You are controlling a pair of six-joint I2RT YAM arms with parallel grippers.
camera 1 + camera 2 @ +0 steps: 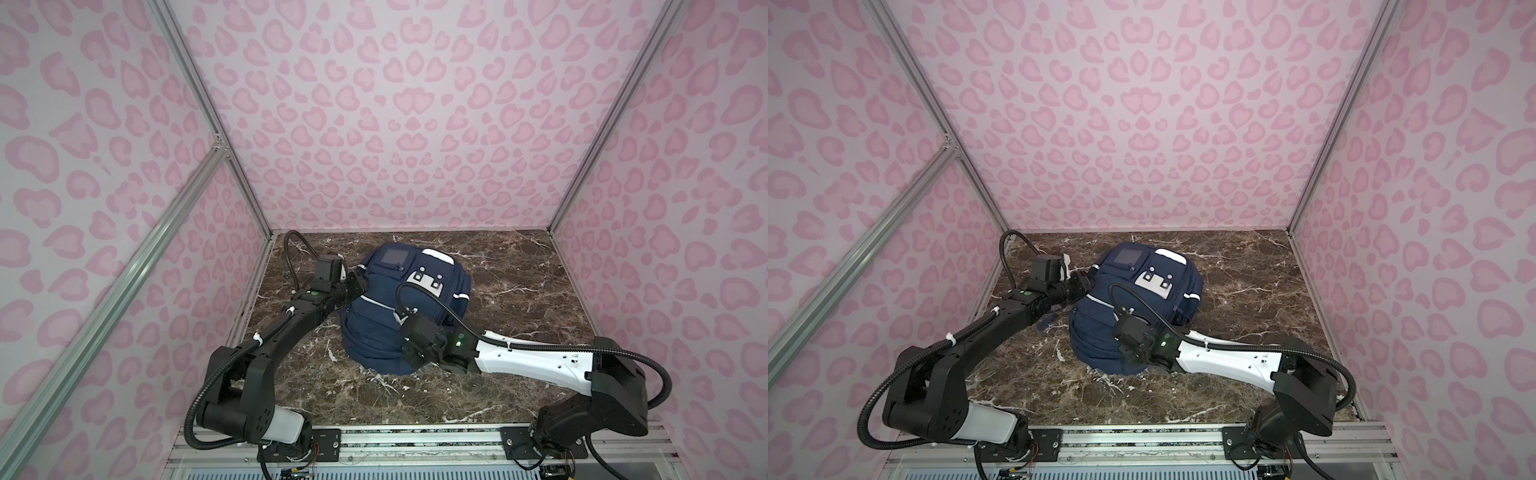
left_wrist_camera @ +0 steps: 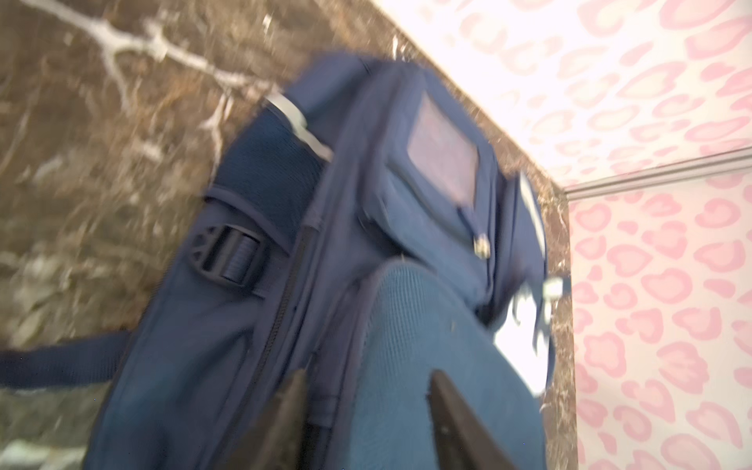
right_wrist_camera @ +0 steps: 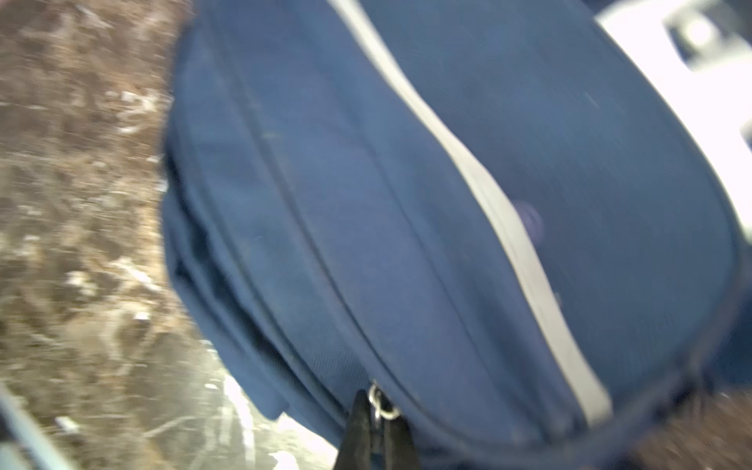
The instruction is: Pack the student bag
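Note:
I will move my right gripper outward along the bag's edge toward the white side stripe [image 1: 461, 296] and let go of the zipper pull, because that stripe is farther outward than my gripper.
The student bag [image 1: 386, 320] [image 1: 1100, 332], a navy backpack with white stripes and a white dotted patch [image 1: 426, 282], lies on the marble table in both top views. My left gripper [image 1: 357, 283] [image 2: 368, 388] is at the bag's left side. It is open, its dark fingers [image 2: 293, 398] spread over the blue padded fabric [image 2: 407, 346] without pinching it. My right gripper [image 3: 376, 409] is at the bag's near right edge [image 1: 409, 353], shut on a silver zipper pull [image 3: 381, 406]. Both wrist views are blurred.
The brown marble table [image 1: 519, 311] is boxed in by pink-patterned walls with aluminium posts [image 1: 582, 166]. A loose navy strap [image 1: 1045, 323] lies on the table to the left of the bag. A metal mounting rail [image 1: 415, 440] runs along the front edge.

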